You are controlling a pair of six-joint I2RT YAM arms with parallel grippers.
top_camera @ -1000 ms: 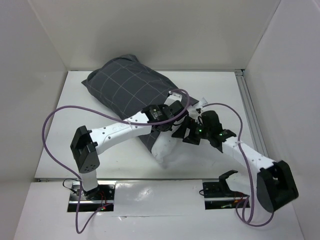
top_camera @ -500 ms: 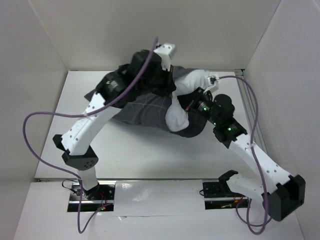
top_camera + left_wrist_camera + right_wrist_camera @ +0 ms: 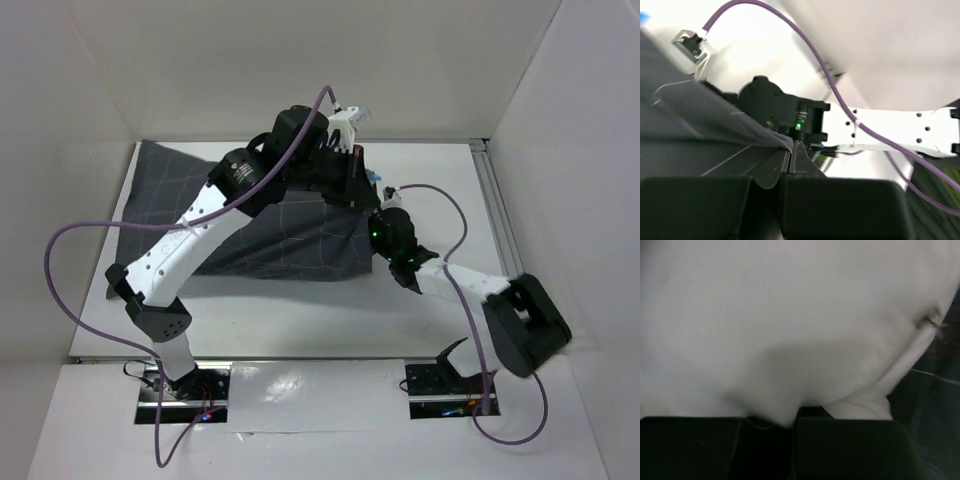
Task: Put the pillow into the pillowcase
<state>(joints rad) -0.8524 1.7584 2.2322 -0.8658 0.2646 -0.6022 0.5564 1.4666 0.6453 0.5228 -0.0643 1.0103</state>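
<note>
My right gripper is pinching the pillow at the edge. My left gripper should pull the fold of the edge to the right in the top view next, over my right gripper.
The dark grey gridded pillowcase lies spread over the back left of the table, its right edge lifted. My left gripper is shut on a fold of that edge, up at the back right of the cloth. The white pillow fills the right wrist view, and my right gripper is shut on a pinch of its fabric. From above the pillow is hidden under the cloth. The right wrist sits at the case's right edge, its fingers out of sight there.
White walls close the table at the back and on both sides. A metal rail runs along the right side. Purple cables loop off both arms. Bare white table lies between the cloth and the arm bases.
The pillow's white end, seen from above half a second ago, is now covered. The pillowcase lies wider and flatter toward the left. The right arm has dropped lower, and its gripper has shut.
</note>
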